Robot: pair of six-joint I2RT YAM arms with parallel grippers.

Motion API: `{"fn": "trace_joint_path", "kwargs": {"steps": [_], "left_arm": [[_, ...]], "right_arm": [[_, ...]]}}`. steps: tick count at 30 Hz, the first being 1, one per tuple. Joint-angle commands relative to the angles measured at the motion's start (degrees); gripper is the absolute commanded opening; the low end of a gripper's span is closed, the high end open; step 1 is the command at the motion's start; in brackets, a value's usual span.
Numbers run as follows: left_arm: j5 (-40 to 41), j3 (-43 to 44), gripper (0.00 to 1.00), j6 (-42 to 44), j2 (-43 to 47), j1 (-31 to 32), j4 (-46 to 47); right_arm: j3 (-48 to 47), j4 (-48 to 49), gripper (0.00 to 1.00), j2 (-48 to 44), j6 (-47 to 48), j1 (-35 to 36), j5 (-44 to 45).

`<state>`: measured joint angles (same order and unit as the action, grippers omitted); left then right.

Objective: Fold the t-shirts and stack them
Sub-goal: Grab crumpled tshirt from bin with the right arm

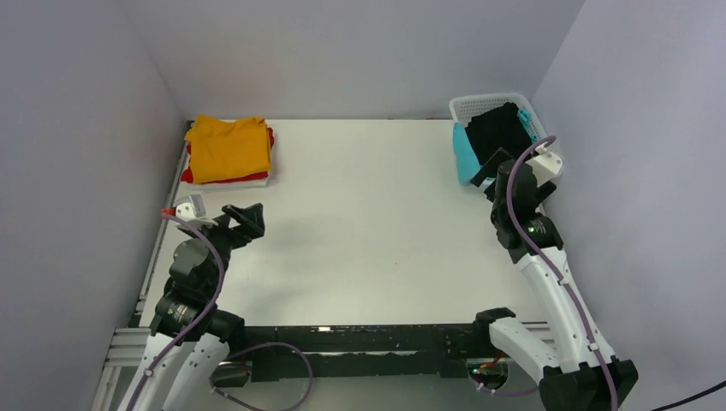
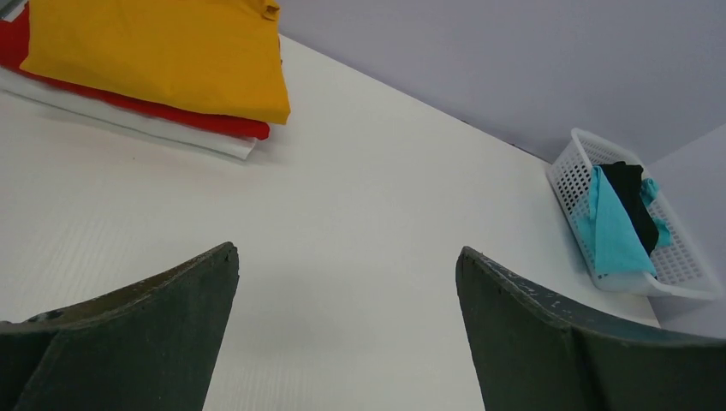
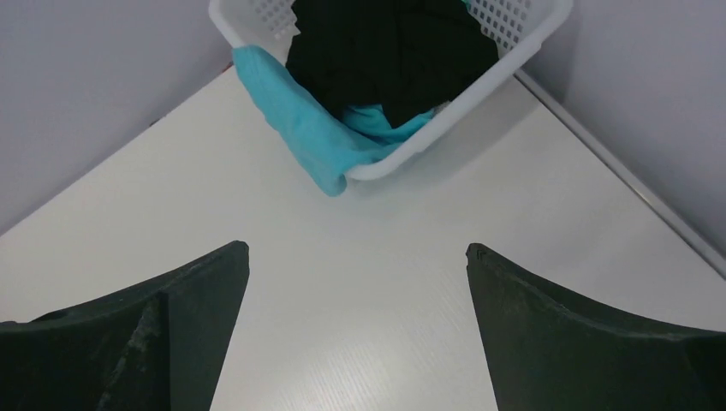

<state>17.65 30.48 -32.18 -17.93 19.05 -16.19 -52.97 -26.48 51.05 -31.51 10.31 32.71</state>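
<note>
The black t-shirt (image 1: pixel 499 130) (image 3: pixel 385 51) is crumpled on top in the basket, so I will move my right gripper outward over the basket and down onto the black t-shirt.
A folded orange t-shirt (image 1: pixel 229 147) tops a stack on a red t-shirt (image 1: pixel 187 175) and a white t-shirt (image 1: pixel 248 183) at the back left; the stack also shows in the left wrist view (image 2: pixel 171 51). A black t-shirt (image 1: pixel 499 130) and a turquoise t-shirt (image 1: pixel 464 154) lie crumpled in the basket; both show in the right wrist view, black (image 3: pixel 389 47), turquoise (image 3: pixel 300 124). My left gripper (image 1: pixel 248 221) is open and empty, in front of the stack. My right gripper (image 1: pixel 495 171) is open and empty, just in front of the basket.
The white lattice basket (image 1: pixel 479 104) stands at the back right corner, near the right wall; it also shows in the left wrist view (image 2: pixel 676 278) and the right wrist view (image 3: pixel 514 51). Grey walls close in the white table (image 1: pixel 368 223) on three sides.
</note>
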Motion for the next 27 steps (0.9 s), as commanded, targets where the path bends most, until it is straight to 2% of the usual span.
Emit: {"fn": "trace_joint_path", "kwargs": {"steps": [1, 4, 6, 9, 16, 23, 27], "left_arm": [[1.2, 0.1, 0.99, -0.2, -0.8, -0.2, 1.8], [2.1, 1.8, 0.99, 0.5, -2.5, -0.2, 1.4], [1.3, 2.8, 0.99, 1.2, -3.7, -0.1, 0.9], [1.6, 3.1, 0.99, 1.5, -4.3, -0.2, 0.1], [3.8, 1.7, 0.99, 1.8, -4.0, -0.2, 1.9], [2.4, 1.7, 0.99, 2.1, -7.8, -0.2, 4.4], [1.9, 1.3, 0.99, 2.3, -9.4, -0.2, 5.3]], "right_arm": [[-5.0, 3.4, 1.0, 3.4, 4.3, -0.1, 2.5], [-5.4, 10.4, 1.0, 7.6, 12.5, -0.1, -1.8], [-7.4, 15.1, 1.0, 11.7, 15.7, -0.9, -1.1], [-15.7, 14.4, 1.0, 23.1, 16.0, -4.9, -0.6], [-34.3, 15.1, 1.0, 48.0, 12.4, -18.6, -10.4], [-45.3, 23.5, 1.0, 67.0, 13.8, -21.7, -18.9], [-51.8, 25.3, 0.98, 75.9, 14.6, -22.0, -19.2]]}}
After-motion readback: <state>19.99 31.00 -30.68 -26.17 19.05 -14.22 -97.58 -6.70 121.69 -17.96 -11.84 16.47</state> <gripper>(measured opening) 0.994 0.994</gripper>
